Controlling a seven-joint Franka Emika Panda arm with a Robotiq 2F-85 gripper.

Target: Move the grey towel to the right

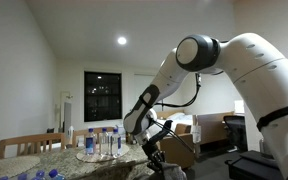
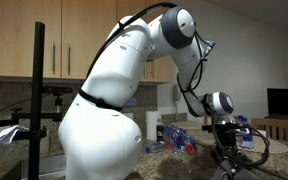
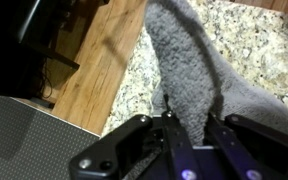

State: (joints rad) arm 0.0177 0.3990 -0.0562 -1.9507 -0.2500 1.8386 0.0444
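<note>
My gripper turns and comes down toward the granite by the counter edge (image 3: pixel 136 88) next and releases the bunched fold, since that granite lies below my gripper.
The grey towel (image 3: pixel 194 60) is a fuzzy cloth that fills the middle of the wrist view, over a speckled granite counter (image 3: pixel 254 35). My gripper (image 3: pixel 190 128) is shut on the grey towel, with a fold of it pinched between the two fingers. In both exterior views the gripper (image 1: pixel 156 150) (image 2: pixel 224 148) hangs low over the counter. The towel itself shows at the bottom edge of the first of those views.
Several water bottles (image 1: pixel 106 142) stand on a round mat on the counter; they show only in the exterior views (image 2: pixel 174 135). A wooden floor (image 3: pixel 104 70) lies beyond the counter edge. A dark box (image 3: pixel 34 130) sits on the floor. Chairs (image 1: pixel 29 146) stand at the counter.
</note>
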